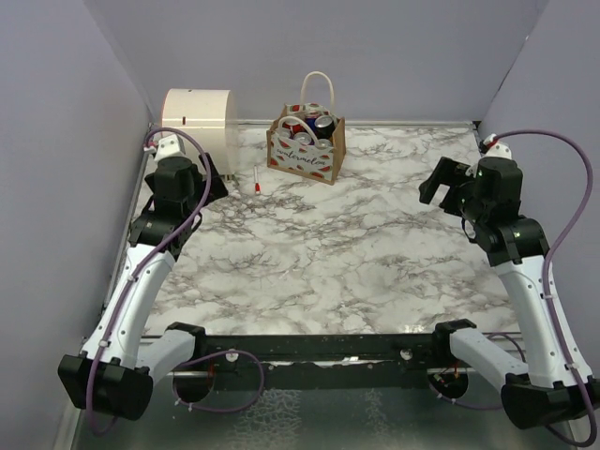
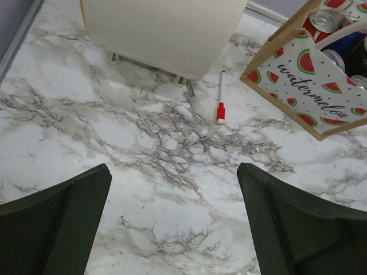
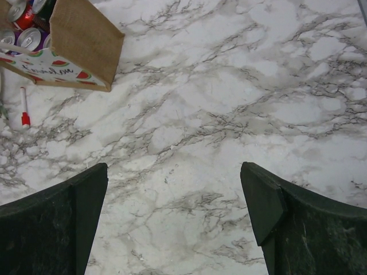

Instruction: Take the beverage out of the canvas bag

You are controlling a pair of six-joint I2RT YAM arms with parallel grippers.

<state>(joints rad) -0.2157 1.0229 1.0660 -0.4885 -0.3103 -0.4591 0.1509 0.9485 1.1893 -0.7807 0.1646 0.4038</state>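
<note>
My left gripper should move outward and to the right in the top view and turn to close on the bag's near loop handle, which arches above the bag's rim.
The canvas bag, tan with watermelon prints, dark script and white loop handles, stands at the back middle of the marble table. Several beverage cans stand upright inside it. The bag also shows in the left wrist view with can tops, and in the right wrist view with cans. My left gripper is open and empty, left of the bag, above bare marble. My right gripper is open and empty, far right of the bag.
A cream cylindrical container lies at the back left, close behind my left gripper; it also shows in the left wrist view. A white marker with a red cap lies between container and bag. Grey walls close in the table on three sides.
</note>
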